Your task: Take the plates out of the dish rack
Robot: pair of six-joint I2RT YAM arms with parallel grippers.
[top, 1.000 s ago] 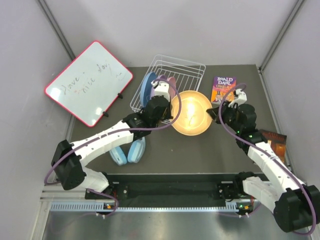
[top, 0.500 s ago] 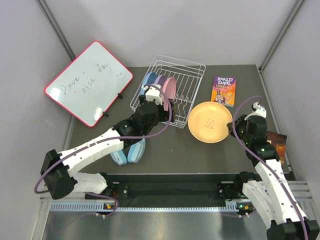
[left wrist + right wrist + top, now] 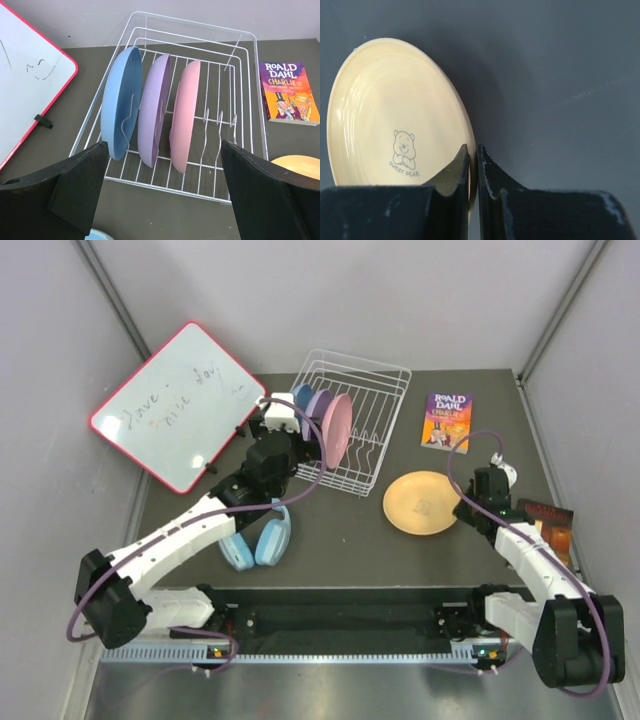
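The left gripper should next move down and to the right in the top view onto the pink plate's near rim [image 3: 333, 460] [image 3: 181, 156], because the empty rack slots beside it leave room.
The white wire dish rack [image 3: 385, 375] [image 3: 200, 25] stands at the back centre. A blue plate [image 3: 303, 397] [image 3: 122, 100], a purple plate [image 3: 320, 405] [image 3: 154, 107] and a pink plate [image 3: 336, 428] [image 3: 186, 112] stand upright in it side by side. My left gripper [image 3: 290, 435] [image 3: 164, 145] hovers wide open just in front of the rack, facing the plates and touching none. The orange-yellow plate [image 3: 420, 502] [image 3: 395, 110], printed with a bear, is held tilted just over the table right of the rack. My right gripper [image 3: 465, 510] [image 3: 472, 150] pinches its right rim.
A red-framed whiteboard [image 3: 178, 405] leans at the back left. Light blue headphones [image 3: 255, 540] lie under the left arm. A Roald Dahl book [image 3: 447, 422] lies right of the rack. Another dark book [image 3: 550, 520] sits at the right edge.
The right arm carried the orange-yellow plate from the centre to the right and lowered it. The left gripper opened and drew back left from the plates.
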